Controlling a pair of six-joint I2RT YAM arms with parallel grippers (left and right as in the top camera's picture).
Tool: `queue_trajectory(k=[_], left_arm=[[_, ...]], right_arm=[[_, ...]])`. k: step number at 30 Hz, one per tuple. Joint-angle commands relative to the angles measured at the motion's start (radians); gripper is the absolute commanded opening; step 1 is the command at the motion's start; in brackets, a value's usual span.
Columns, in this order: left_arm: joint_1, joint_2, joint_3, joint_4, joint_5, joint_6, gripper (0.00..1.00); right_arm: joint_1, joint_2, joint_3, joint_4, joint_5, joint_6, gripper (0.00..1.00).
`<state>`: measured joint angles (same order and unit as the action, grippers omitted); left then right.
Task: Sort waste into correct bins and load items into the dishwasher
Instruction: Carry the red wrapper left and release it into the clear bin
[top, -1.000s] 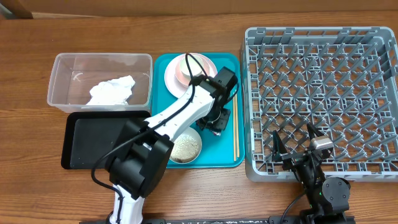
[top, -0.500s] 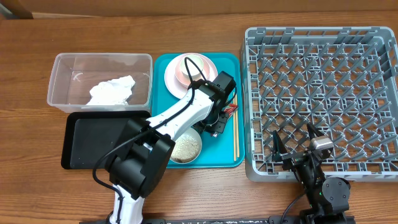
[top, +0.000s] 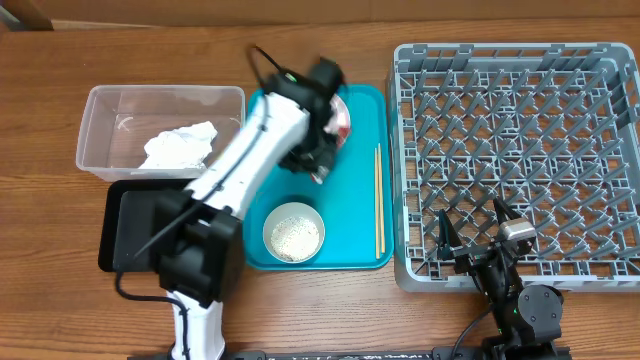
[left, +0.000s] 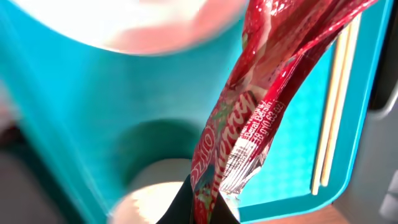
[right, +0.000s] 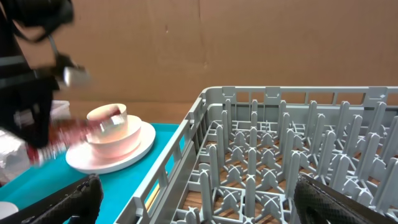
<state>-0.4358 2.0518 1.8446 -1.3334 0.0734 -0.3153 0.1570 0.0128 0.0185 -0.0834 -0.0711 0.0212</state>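
Observation:
The wrapper in my left gripper swings left in the overhead view next, off the teal tray to over the clear tub. That is because a crumpled napkin already lies there.
My left gripper (top: 322, 165) is shut on the small red snack wrapper (top: 341, 128) and holds it above the teal tray (top: 355, 240), beside the pink plate (top: 343, 103). In the left wrist view the wrapper (left: 261, 93) hangs from the jaws (left: 211, 208) over a white bowl of rice (left: 152, 190). That bowl (top: 293, 232) sits at the tray's front. The chopsticks (top: 379, 200) lie along the tray's right side. The cup (right: 109, 124) stands in a pink bowl on the plate (right: 112, 155). My right gripper (right: 199, 205) is open and empty at the front edge of the grey dish rack (top: 520, 150).
The clear tub (top: 110, 120) at the left holds the crumpled white napkin (top: 180, 145). The black tray (top: 140, 230) lies in front of it. The left arm crosses over the tub's corner and the teal tray. Only one white bowl shows.
My left gripper has lifted the red wrapper off the tray's middle and swung up and left toward the plate. The rice bowl is now uncovered. The right arm has not moved.

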Motion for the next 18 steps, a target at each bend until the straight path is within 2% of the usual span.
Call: queue_trajectory(k=[1, 4, 10, 18], left_arm=[[0.109, -0.019, 0.076, -0.050, -0.014, -0.012, 0.04], [0.213, -0.019, 0.084, -0.087, -0.009, -0.053, 0.04], [0.407, -0.019, 0.083, -0.138, 0.011, -0.054, 0.04], [0.571, -0.019, 0.061, -0.118, -0.003, -0.048, 0.04]], right_arm=[[-0.002, -0.010, -0.011, 0.005, 0.001, -0.007, 1.00], [-0.002, -0.010, -0.011, 0.005, 0.001, -0.007, 1.00], [-0.002, -0.010, -0.011, 0.005, 0.001, -0.007, 1.00], [-0.002, -0.010, -0.011, 0.005, 0.001, -0.007, 1.00]])
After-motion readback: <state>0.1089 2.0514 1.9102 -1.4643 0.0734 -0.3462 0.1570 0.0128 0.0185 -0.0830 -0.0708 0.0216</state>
